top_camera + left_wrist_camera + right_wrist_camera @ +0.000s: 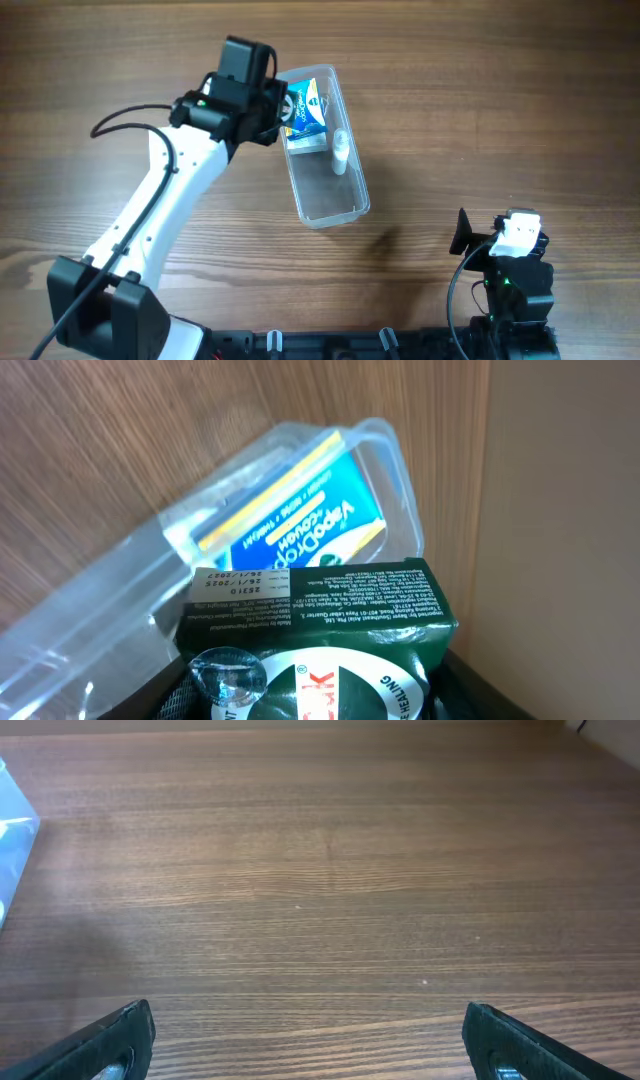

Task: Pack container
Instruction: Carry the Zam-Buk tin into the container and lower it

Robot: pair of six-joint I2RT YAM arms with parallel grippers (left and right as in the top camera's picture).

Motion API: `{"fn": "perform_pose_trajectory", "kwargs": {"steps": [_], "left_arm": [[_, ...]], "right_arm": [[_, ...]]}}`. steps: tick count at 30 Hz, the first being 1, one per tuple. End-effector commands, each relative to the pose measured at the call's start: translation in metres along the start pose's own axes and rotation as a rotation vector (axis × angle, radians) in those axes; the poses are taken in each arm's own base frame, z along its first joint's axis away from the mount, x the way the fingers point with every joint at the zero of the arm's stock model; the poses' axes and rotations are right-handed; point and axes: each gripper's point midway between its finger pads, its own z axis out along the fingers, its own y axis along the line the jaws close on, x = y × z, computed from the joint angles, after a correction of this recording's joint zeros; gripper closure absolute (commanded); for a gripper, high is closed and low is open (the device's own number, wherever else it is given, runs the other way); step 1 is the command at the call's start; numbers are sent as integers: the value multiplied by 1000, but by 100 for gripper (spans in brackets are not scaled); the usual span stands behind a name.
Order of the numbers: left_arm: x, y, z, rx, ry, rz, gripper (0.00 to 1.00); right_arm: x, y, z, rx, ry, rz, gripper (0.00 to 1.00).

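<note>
My left gripper carries the dark green box back past the blue packet (306, 114) next, which fills the container's far end, then down beside the white tube (341, 153).
The container (327, 198), a long clear tub, lies slanted on the wood table. A blue packet (306, 114) fills its far end and a small white tube (341, 153) lies at mid-length. My left gripper (274, 106) hovers over that far end, shut on a dark green box (320, 603) with a white label. In the left wrist view the box hangs just above the container (95, 605) and partly covers the blue packet (295, 510). My right gripper (508, 240) stands open near the front right, with only bare table between its fingers (112, 1042).
A clear round dome (228, 672) sits on the green box's top face. The container's edge (10, 825) shows at the far left of the right wrist view. The left arm (150, 215) crosses the table's left half.
</note>
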Motion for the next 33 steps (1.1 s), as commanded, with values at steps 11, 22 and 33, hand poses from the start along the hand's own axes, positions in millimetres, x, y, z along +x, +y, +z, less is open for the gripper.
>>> {"fn": "perform_pose_trajectory", "kwargs": {"steps": [11, 22, 33], "left_arm": [[57, 12, 5, -47, 31, -150, 47], [73, 58, 13, -229, -22, -383, 48], [73, 81, 46, -325, -63, -419, 46]], "right_arm": [[0, 1, 0, -5, -4, 15, 0], [0, 1, 0, -5, -4, 15, 0], [0, 1, 0, -5, -4, 15, 0]]}}
